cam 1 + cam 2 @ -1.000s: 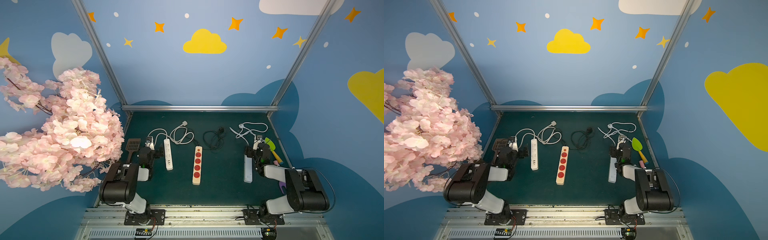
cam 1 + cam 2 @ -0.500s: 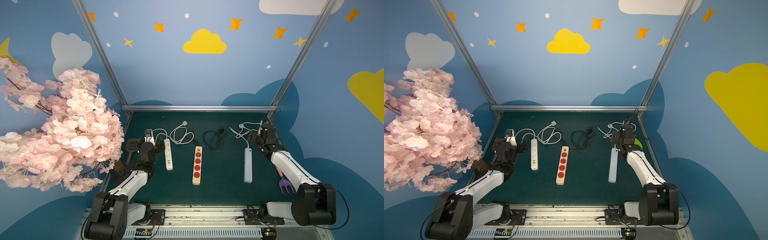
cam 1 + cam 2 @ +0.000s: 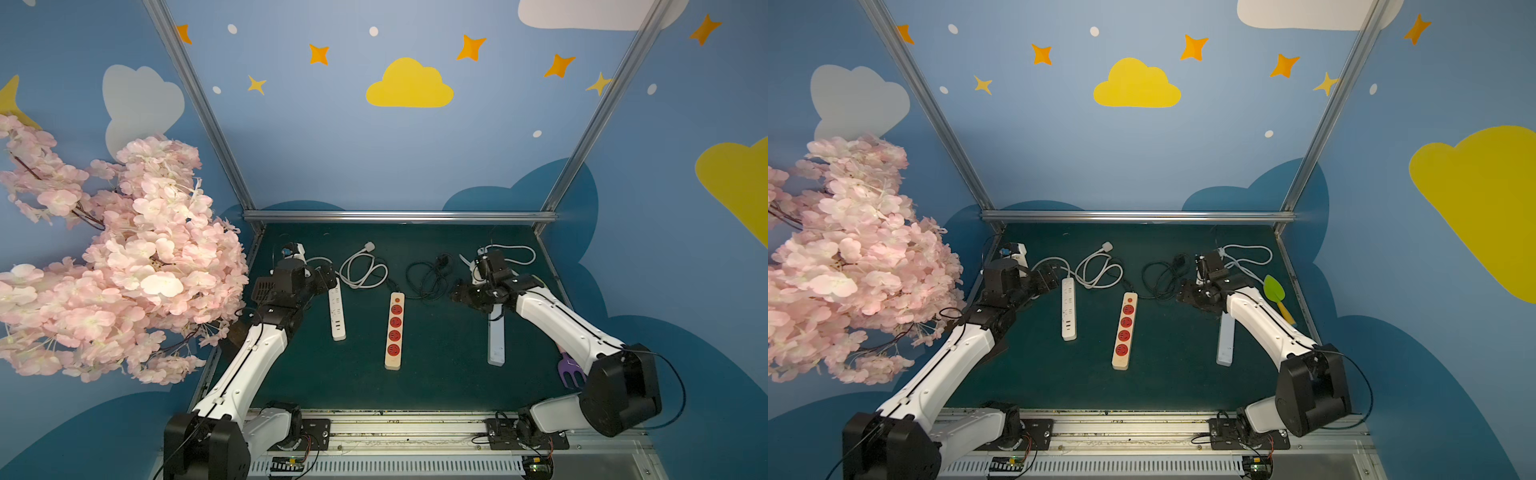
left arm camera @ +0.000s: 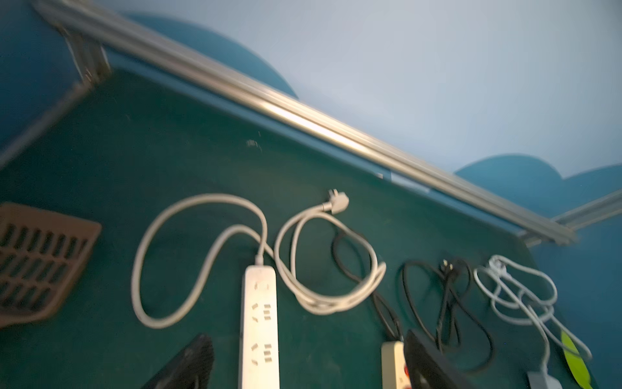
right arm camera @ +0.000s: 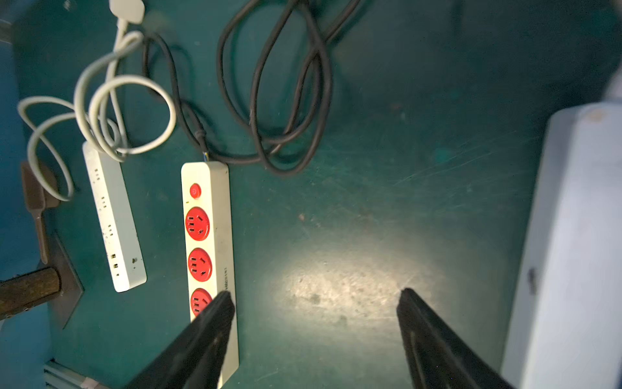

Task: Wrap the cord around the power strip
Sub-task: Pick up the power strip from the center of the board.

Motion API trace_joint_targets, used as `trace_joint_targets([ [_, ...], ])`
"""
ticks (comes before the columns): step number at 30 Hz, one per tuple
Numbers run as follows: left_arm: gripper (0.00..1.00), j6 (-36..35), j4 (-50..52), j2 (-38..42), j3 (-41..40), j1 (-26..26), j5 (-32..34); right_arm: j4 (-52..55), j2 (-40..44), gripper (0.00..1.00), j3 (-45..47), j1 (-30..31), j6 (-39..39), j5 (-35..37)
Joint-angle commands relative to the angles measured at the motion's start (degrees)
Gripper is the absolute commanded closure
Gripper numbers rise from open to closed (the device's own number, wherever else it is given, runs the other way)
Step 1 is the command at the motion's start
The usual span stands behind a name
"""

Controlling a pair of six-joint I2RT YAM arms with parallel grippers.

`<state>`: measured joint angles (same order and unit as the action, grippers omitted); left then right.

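I will next swing my right gripper toward the side of the white power strip and down over the cream power strip's switch end, because that end is below it, in that direction.
Three power strips lie on the green mat: a white one on the left, a cream one with red sockets in the middle, and a pale blue one on the right. Their cords lie loose behind them: a white cord, a black cord and a thin white cord. My left gripper hovers open at the white strip's cord end. My right gripper is open over bare mat between the cream strip and the blue strip.
A brown slotted spatula lies by the left wall. A green spatula and a purple toy fork lie along the right wall. A pink blossom branch overhangs the left arm. A metal rail bounds the back.
Both arms have unfolded and reached toward the back. The left gripper has come over the white strip's cord end; the right has swung from the blue strip toward the centre.
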<state>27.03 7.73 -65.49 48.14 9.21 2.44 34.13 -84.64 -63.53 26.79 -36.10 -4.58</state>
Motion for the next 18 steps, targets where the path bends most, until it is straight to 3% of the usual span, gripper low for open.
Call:
trace_joint_targets([
  [1, 0.11, -0.9, 9.8, -2.6, 4.8, 5.1, -2.5, 2.3, -7.2, 0.17, -6.1, 5.3, -9.2, 3.9],
  [6, 0.10, -2.1, 11.6, -3.7, 4.0, 11.7, 2.7, 6.2, -21.1, 0.14, -19.3, 11.4, -12.0, 6.2],
  [18, 0.11, -0.1, 8.8, -0.4, -1.1, 13.9, 2.0, 11.8, -41.8, 0.16, -40.7, 15.8, -13.7, 5.0],
])
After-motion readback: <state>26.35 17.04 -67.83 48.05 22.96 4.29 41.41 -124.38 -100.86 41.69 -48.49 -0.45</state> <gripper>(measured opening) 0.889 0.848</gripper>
